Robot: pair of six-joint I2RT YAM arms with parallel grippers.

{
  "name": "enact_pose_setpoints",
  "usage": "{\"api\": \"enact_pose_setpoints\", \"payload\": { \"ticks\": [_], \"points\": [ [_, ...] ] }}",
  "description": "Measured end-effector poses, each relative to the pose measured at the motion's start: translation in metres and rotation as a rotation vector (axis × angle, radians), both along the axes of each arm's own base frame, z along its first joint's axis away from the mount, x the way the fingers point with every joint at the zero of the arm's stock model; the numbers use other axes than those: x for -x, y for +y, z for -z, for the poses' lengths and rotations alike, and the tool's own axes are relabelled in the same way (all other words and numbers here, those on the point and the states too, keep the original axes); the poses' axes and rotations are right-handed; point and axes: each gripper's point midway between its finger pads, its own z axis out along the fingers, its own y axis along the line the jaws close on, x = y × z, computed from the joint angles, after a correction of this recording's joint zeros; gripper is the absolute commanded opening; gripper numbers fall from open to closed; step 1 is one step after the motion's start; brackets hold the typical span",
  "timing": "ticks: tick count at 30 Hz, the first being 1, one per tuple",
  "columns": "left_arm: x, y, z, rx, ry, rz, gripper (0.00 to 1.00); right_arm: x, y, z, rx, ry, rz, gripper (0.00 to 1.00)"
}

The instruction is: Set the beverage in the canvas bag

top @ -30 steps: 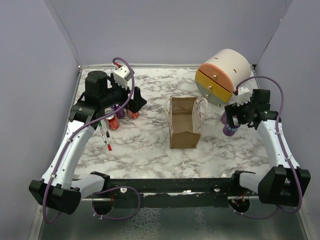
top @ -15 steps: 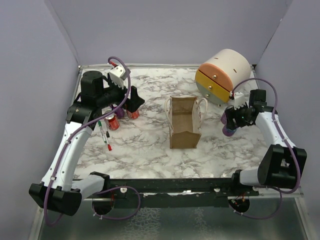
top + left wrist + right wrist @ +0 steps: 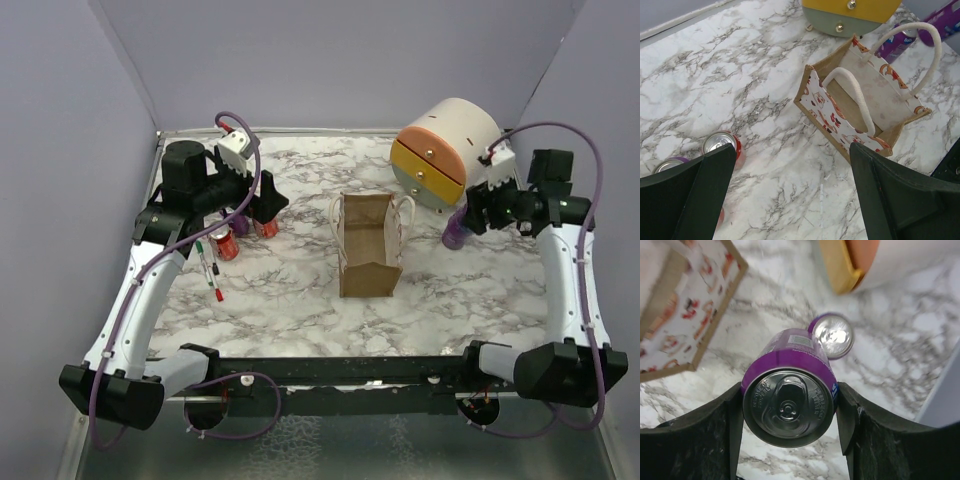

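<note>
I should next move my right gripper to the left in the top view, down into the bag's far end, and let go of the can, because the canvas bag (image 3: 367, 246) is open.
The canvas bag (image 3: 367, 246) stands open in the middle of the table; it also shows in the left wrist view (image 3: 860, 102) and at the upper left of the right wrist view (image 3: 685, 310). My right gripper (image 3: 470, 214) is shut on a purple beverage can (image 3: 788, 402) and holds it above the table, right of the bag. A second purple can (image 3: 833, 335) stands on the table below it. My left gripper (image 3: 266, 205) is open and empty, hovering left of the bag above a red can (image 3: 721, 142).
A large cream-and-orange cylinder (image 3: 446, 150) lies at the back right, close to my right gripper. Red and purple cans (image 3: 227, 244) and some markers (image 3: 210, 272) sit at the left. Side walls close in the table.
My right arm has lifted the purple can off the table and swung up and back. My left gripper has barely moved.
</note>
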Motion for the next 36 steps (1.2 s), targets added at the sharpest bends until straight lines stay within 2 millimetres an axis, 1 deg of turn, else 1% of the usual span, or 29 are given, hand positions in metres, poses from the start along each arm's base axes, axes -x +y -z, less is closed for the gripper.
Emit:
{"api": "enact_pose_setpoints", "payload": {
  "ticks": [2,5,8,11,13,15,17,18,20,22,24,28,29,30,31,32,34,36],
  "points": [
    [-0.001,0.0,0.001,-0.001,0.002,0.0,1.0,-0.004,0.006,-0.04,-0.02,-0.102,-0.013,0.17],
    [-0.003,-0.001,0.001,0.0,0.001,0.0,1.0,-0.01,0.019,-0.108,-0.064,-0.264,-0.053,0.15],
    [-0.004,-0.001,0.002,-0.002,0.004,-0.001,1.0,-0.012,0.033,-0.159,-0.119,-0.369,-0.106,0.12],
    [-0.005,0.0,0.004,-0.005,0.003,-0.006,1.0,-0.016,0.049,-0.187,-0.183,-0.412,-0.167,0.1],
    [-0.007,0.0,0.005,-0.01,0.004,-0.01,0.99,-0.02,0.062,-0.196,-0.223,-0.415,-0.211,0.1],
    [-0.01,0.001,0.008,-0.018,0.006,-0.015,1.0,-0.023,0.084,-0.197,-0.239,-0.398,-0.266,0.1],
    [-0.013,0.002,0.011,-0.028,0.008,-0.022,1.0,-0.022,0.121,-0.192,-0.262,-0.366,-0.367,0.1],
    [-0.015,0.003,0.013,-0.035,0.009,-0.026,1.0,-0.021,0.134,-0.189,-0.273,-0.348,-0.403,0.1],
    [-0.018,0.005,0.016,-0.047,0.008,-0.037,1.0,-0.018,0.163,-0.179,-0.293,-0.296,-0.483,0.1],
    [-0.02,0.007,0.019,-0.06,0.005,-0.045,1.0,-0.017,0.183,-0.165,-0.285,-0.251,-0.526,0.1],
    [-0.021,0.009,0.021,-0.071,0.005,-0.052,1.0,-0.018,0.197,-0.154,-0.261,-0.223,-0.552,0.1],
    [-0.023,0.012,0.023,-0.08,0.002,-0.061,1.0,-0.02,0.223,-0.125,-0.171,-0.173,-0.596,0.09],
    [-0.023,0.013,0.023,-0.082,0.0,-0.064,1.0,-0.02,0.229,-0.115,-0.139,-0.157,-0.607,0.08],
    [-0.024,0.014,0.023,-0.083,-0.001,-0.067,0.99,-0.023,0.228,-0.108,-0.099,-0.153,-0.599,0.07],
    [-0.024,0.015,0.024,-0.084,-0.001,-0.07,1.0,-0.023,0.228,-0.108,-0.099,-0.153,-0.599,0.07],
    [-0.025,0.016,0.024,-0.085,-0.001,-0.071,1.0,-0.019,0.24,-0.087,-0.073,-0.098,-0.632,0.07],
    [-0.025,0.016,0.026,-0.086,0.001,-0.073,0.99,-0.02,0.241,-0.068,-0.036,-0.061,-0.631,0.07],
    [-0.025,0.017,0.028,-0.088,0.007,-0.075,0.99,-0.022,0.237,-0.044,0.003,-0.017,-0.619,0.06]
  ]
}}
